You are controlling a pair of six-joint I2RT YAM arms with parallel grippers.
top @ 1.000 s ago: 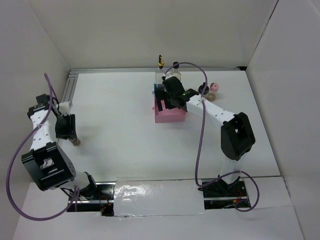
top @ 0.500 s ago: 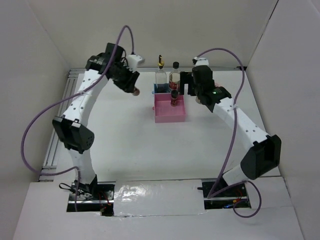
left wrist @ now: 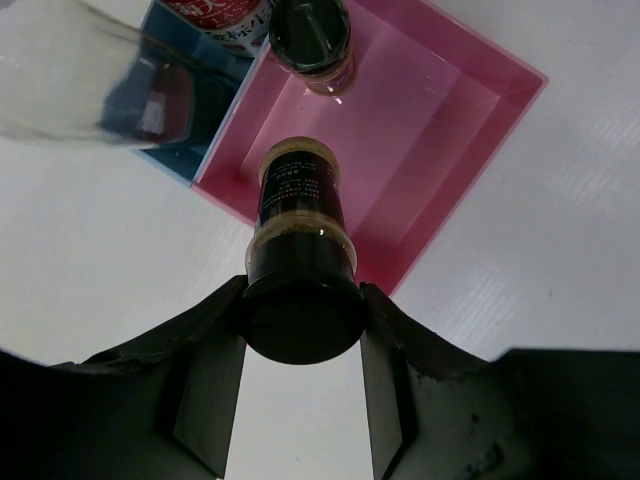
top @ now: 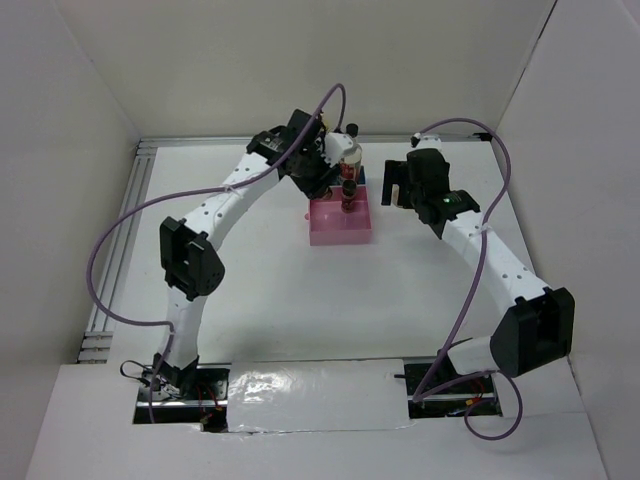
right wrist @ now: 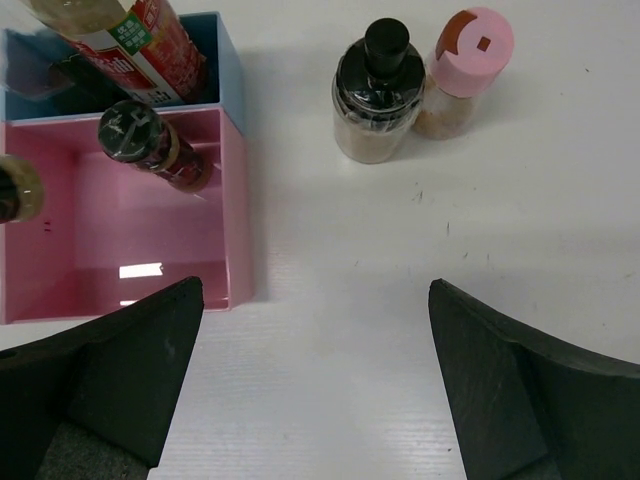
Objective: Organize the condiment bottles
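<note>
The spice jar [left wrist: 298, 215] goes down from my left gripper into the pink tray next, onto the tray's bare bottom [left wrist: 265, 136] beside the second jar. It is released there, since that spot stands empty.
My left gripper [left wrist: 300, 312] is shut on the black lid of a small spice jar [left wrist: 298, 215], which hangs over the back-left corner of the pink tray [left wrist: 420, 130]. In the top view this gripper [top: 325, 182] is at the tray's back-left corner. A second dark-lidded jar [left wrist: 312, 40] [right wrist: 150, 145] stands inside the pink tray. A red-labelled bottle [right wrist: 140, 40] stands in the blue tray [right wrist: 225, 60] behind it. My right gripper [right wrist: 315, 290] [top: 395, 185] is open over bare table right of the tray. A black-lidded jar [right wrist: 378, 95] and a pink-capped shaker [right wrist: 465, 70] stand on the table ahead of it.
A blurred clear glass bottle [left wrist: 90, 80] crosses the left wrist view close to the lens. The black-capped bottle [top: 351, 150] stands right beside my left wrist. White walls close in the table [top: 250, 270] at back and sides. A purple cable loops above each arm.
My left arm has swung from the far left round the back to the pink tray, carrying the jar. My right gripper has drawn back from the tray to the right.
</note>
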